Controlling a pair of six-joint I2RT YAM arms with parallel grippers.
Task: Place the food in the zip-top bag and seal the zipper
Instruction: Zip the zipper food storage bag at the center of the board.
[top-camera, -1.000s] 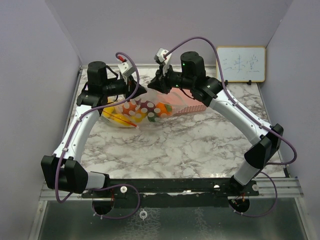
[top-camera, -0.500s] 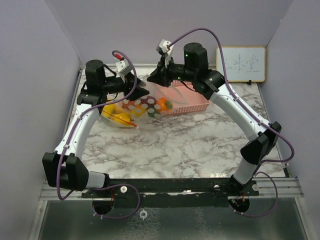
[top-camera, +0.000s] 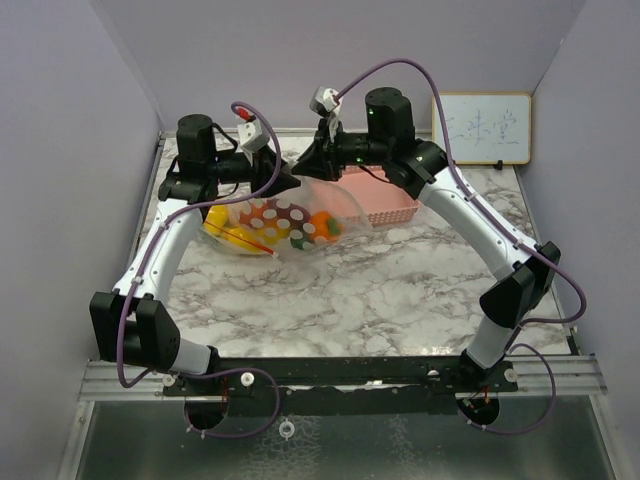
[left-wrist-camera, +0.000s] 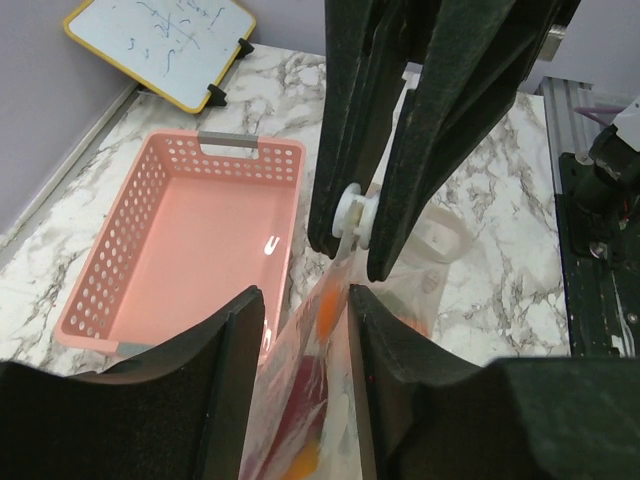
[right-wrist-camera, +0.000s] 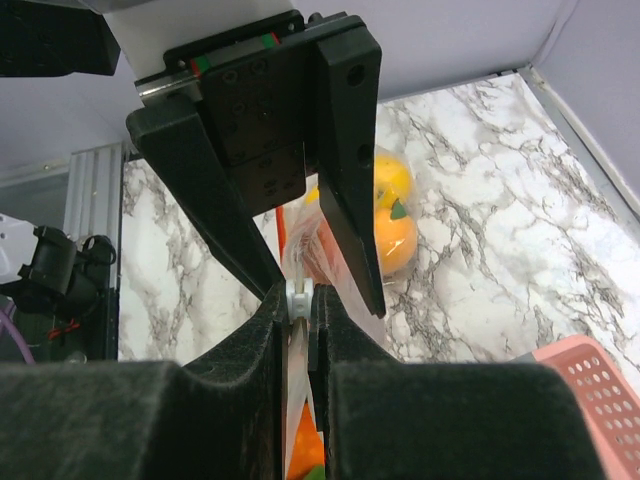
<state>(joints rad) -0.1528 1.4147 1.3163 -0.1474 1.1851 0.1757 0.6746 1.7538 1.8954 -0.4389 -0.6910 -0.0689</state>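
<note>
Next, my right gripper draws the zipper's slider, still short of the corner, down and to the right in the top view to the bag's loose corner (top-camera: 364, 221), then releases.
The zip-top bag (top-camera: 292, 222), clear with white dots, lies at the back of the table. It holds the food: yellow pieces (top-camera: 236, 237) and an orange one (top-camera: 322, 224). My right gripper (top-camera: 308, 165) is shut on the white slider (right-wrist-camera: 298, 297) of the zipper (right-wrist-camera: 281, 228) and holds the bag's mouth edge up. The right wrist view shows orange fruit (right-wrist-camera: 388, 242) through the plastic. My left gripper (top-camera: 284, 182) faces it; in the left wrist view its jaws (left-wrist-camera: 305, 300) stand apart with the bag's top edge (left-wrist-camera: 318, 360) between them, loose on one side.
A pink perforated basket (top-camera: 390, 202) sits just right of the bag, empty in the left wrist view (left-wrist-camera: 190, 250). A small whiteboard (top-camera: 481, 128) leans at the back right wall. Purple cables loop above both wrists. Walls close in on the left, back and right.
The left gripper opened from shut, then narrowed a little around the bag's edge. The right arm rose a little, and the bag's mouth end rose and spread rightward.
</note>
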